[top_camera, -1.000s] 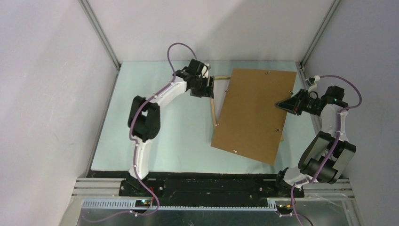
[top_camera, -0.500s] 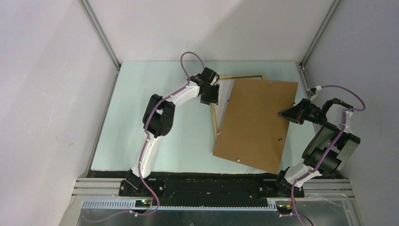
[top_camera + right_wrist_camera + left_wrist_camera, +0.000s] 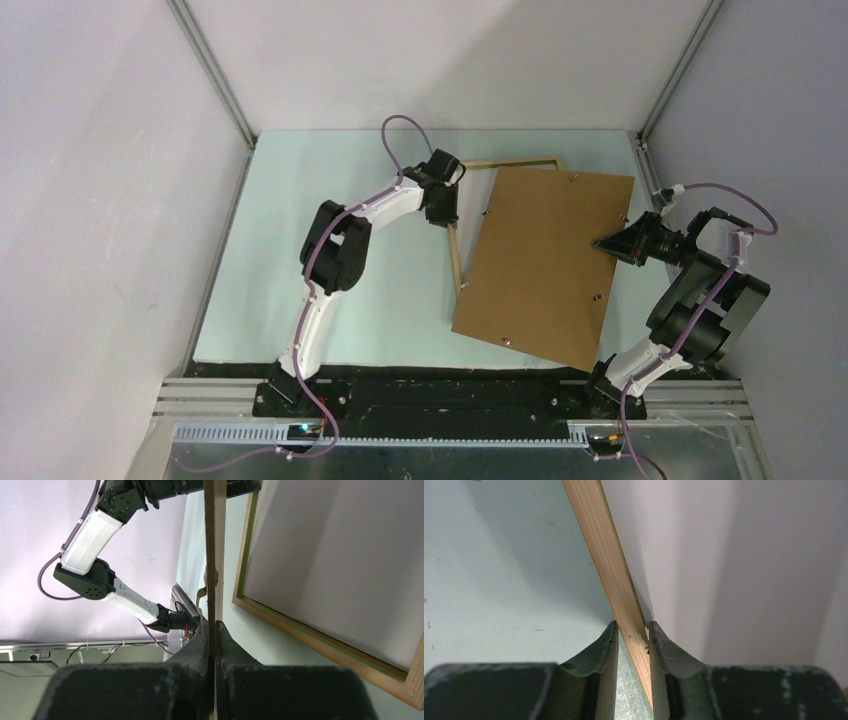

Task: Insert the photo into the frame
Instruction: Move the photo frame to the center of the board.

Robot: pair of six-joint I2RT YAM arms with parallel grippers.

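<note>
My left gripper drags the frame (image 3: 457, 250) onto bare tabletop to the gripper's left in the top view next, then releases it, since it sits off-centre.
The photo (image 3: 545, 265) lies board side up, a large brown rectangle right of centre; its picture side is hidden. The frame (image 3: 457, 250) sits under and behind it, with only its left rail and far rail (image 3: 515, 162) showing. My left gripper (image 3: 447, 207) is shut on the frame's left rail near the far corner; in the left wrist view the light wood rail (image 3: 609, 555) runs between the fingers of this gripper (image 3: 632, 630). My right gripper (image 3: 610, 243) is shut on the photo's right edge. In the right wrist view the board (image 3: 215, 540) is edge-on in that gripper (image 3: 215, 627), and the frame's green-lined rail (image 3: 310, 635) lies beyond.
The pale green table (image 3: 350, 300) is closed in by grey walls at the back and both sides. Metal posts (image 3: 215, 75) stand at the far corners. A black rail (image 3: 450, 385) runs along the near edge by the arm bases.
My left arm has lowered its gripper onto the frame rail. The frame's far rail now shows beyond the photo's far edge. The photo and right gripper have shifted slightly toward the near edge of the table.
</note>
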